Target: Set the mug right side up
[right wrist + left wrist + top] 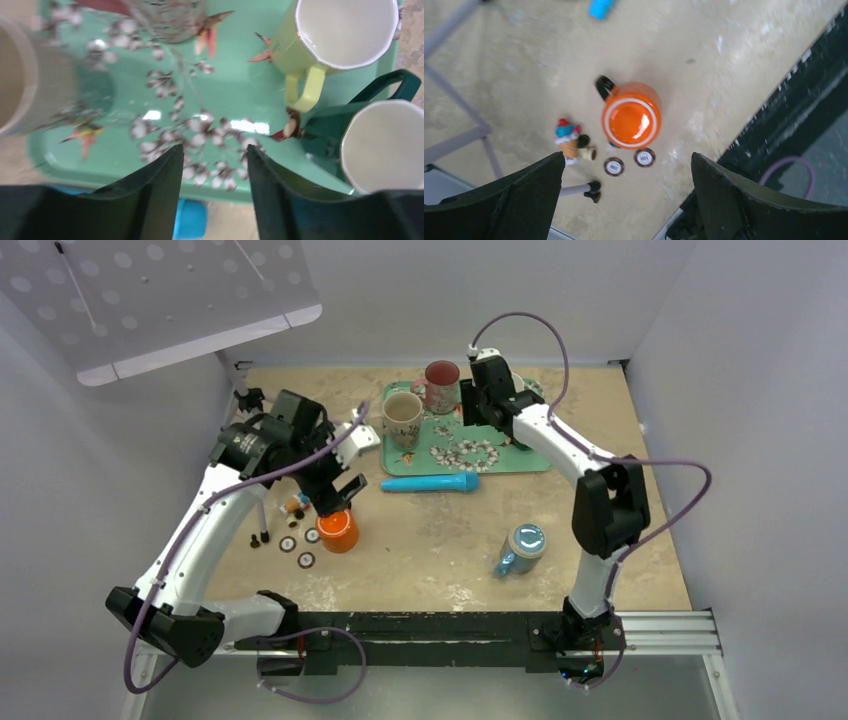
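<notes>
The blue mug's handle sticks out clear of the mug's upturned body, so I will move my left gripper to the right in the top view, back and down onto it.
An orange mug with a black handle stands upside down on the table at the left, its base facing up in the left wrist view. My left gripper hovers above it, a little toward the near edge, open and empty. A blue mug with a glossy base showing sits near the right arm; it looks upside down or tipped. My right gripper is open and empty above the green floral tray, over its middle.
The tray holds a cream mug, a red-lined mug, a yellow-green mug and a dark green mug, all upright. A blue cylinder lies in front of it. Poker chips and a small figurine lie beside the orange mug.
</notes>
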Tool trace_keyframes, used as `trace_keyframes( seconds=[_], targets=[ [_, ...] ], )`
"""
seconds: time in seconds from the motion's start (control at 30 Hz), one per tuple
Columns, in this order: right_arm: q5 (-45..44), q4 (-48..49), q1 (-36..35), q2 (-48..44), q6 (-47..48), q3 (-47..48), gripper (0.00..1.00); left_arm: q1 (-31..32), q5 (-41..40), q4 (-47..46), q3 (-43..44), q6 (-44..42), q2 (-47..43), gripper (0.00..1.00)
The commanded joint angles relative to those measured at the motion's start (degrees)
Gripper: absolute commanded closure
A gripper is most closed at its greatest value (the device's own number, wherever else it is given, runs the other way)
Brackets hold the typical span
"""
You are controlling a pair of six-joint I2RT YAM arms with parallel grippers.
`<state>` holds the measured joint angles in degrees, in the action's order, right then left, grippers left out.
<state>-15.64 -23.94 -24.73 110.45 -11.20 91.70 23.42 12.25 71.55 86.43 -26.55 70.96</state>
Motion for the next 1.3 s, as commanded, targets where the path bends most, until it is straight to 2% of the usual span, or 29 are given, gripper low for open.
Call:
trace_keyframes(
  seconds=[0.0, 0.07, 0.13, 0.2, 0.27, 0.37, 0.47, 0.6, 0.7, 0.8, 0.93, 1.13, 1.27],
  targets=[
    [3.4, -2.0, -3.7, -11.5, -0.5, -3.9, 0.41, 4.3, 3.3, 5.0, -6.6, -8.7, -3.7, 0.00],
    [0.6, -7.7, -4.8, -15.6, -4.3, -5.2, 0.38, 4.7, 6.1, 5.0, -6.7, -7.2, -4.2, 0.00],
    [-1.7, -11.3, -5.4, -21.1, -7.6, -9.0, 0.26, 5.1, 9.3, 4.2, -7.1, -5.8, -4.6, 0.01],
    [-0.8, -13.0, -5.3, -27.0, -11.1, -13.6, 0.10, 8.0, 9.5, 2.4, -8.1, -4.0, -4.5, 0.02],
    [-0.9, -13.5, -4.4, -33.4, -13.6, -18.1, 0.04, 12.4, 9.8, -0.4, -8.7, -0.5, -3.8, 0.04],
    [-2.9, -15.4, -1.4, -38.3, -16.4, -22.9, 0.03, 18.8, 13.4, -7.3, -9.2, 8.3, -1.7, 0.04],
    [-3.3, -16.6, 2.8, -40.8, -18.5, -26.6, 0.02, 27.4, 13.7, -15.5, -7.9, 13.2, 3.3, 0.02],
    [-6.0, -15.4, 5.6, -46.3, -22.1, -32.0, 0.02, 39.8, 9.1, -23.5, -1.1, 16.4, 15.0, 0.00],
    [-7.0, -14.0, 6.9, -51.8, -23.9, -35.5, 0.02, 45.3, 8.8, -26.6, 5.1, 23.2, 23.4, 0.00],
    [-6.5, -14.2, 10.0, -55.6, -23.9, -37.2, 0.02, 48.1, 8.3, -30.1, 6.3, 31.3, 28.7, 0.00],
    [-9.6, -15.4, 11.6, -57.8, -23.5, -37.3, 0.02, 48.8, 1.9, -30.2, 8.4, 40.4, 36.0, 0.00],
    [-8.3, -15.2, 12.2, -61.0, -22.8, -38.5, 0.02, 49.0, -7.2, -32.4, 13.0, 38.6, 42.7, 0.00],
    [-8.8, -16.5, 12.3, -62.3, -23.0, -38.8, 0.02, 48.8, -6.6, -34.2, 13.0, 38.1, 44.5, 0.03]
  ],
)
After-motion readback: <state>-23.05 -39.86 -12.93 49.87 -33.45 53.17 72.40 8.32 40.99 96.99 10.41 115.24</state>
